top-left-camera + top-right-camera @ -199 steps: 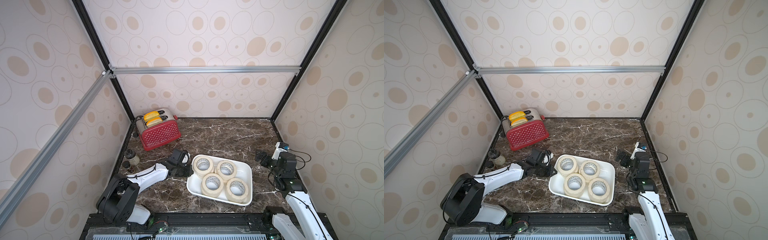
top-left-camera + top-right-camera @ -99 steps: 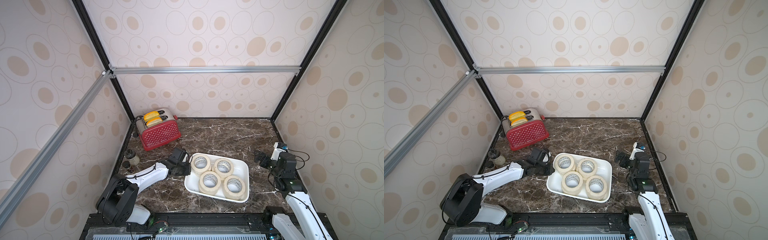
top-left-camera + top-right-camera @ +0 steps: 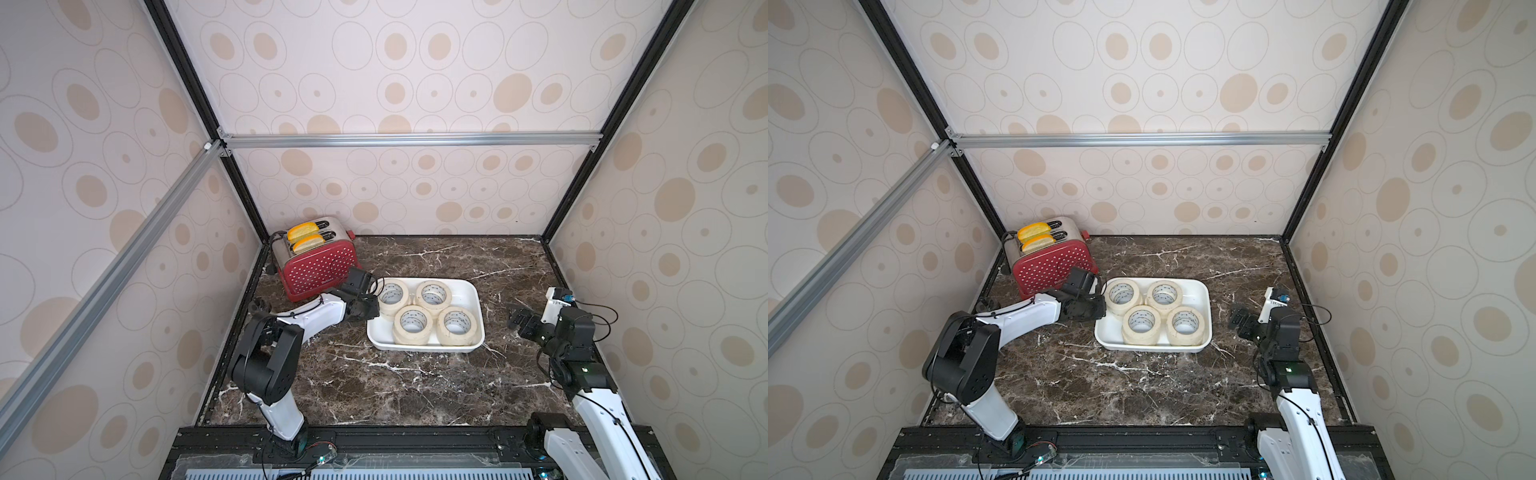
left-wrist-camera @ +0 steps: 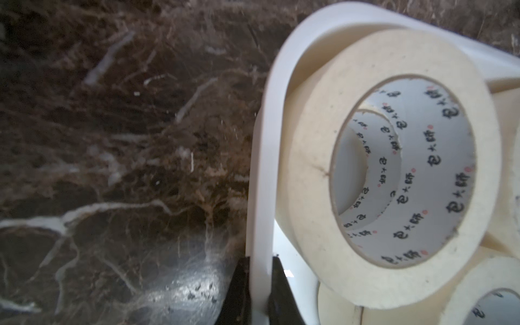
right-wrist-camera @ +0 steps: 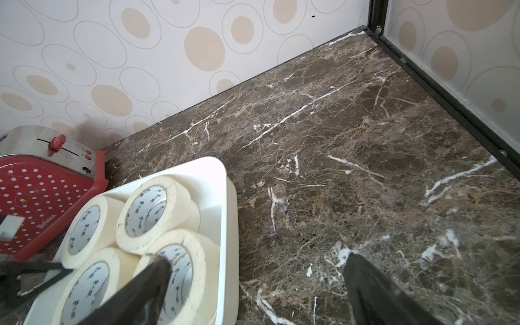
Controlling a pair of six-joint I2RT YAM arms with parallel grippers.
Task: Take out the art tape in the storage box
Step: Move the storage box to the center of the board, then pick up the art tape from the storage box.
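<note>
I will slide the pinched rim outward with my left gripper next and let go of it there, because the bare marble behind the box (image 4: pixel 460 13) is open outward of my left gripper.
The storage box (image 3: pixel 467 291) is a shallow white tray on the marble top, seen in both top views (image 3: pixel 1200 291). Several cream art tape rolls (image 3: pixel 433 294) with white printed cores lie in it, stacked in twos. My left gripper (image 3: pixel 376 308) is shut on the box's left rim; in the left wrist view its black jaws (image 4: pixel 260 281) pinch the white rim (image 4: pixel 261 168) beside a tape stack (image 4: pixel 309 157). My right gripper (image 3: pixel 516 320) stands open to the right of the box, apart from it, and the right wrist view (image 5: pixel 256 259) shows nothing between its fingers.
A red dotted toaster (image 3: pixel 320 266) with two yellow slices stands at the back left, close behind my left gripper. Patterned walls with black posts close in the back and both sides. Bare marble (image 3: pixel 478 257) lies behind, right of and in front of the box.
The storage box has slid toward the back and a little left, turning squarer to the table, with my left gripper still on its rim. The right gripper has hardly moved.
</note>
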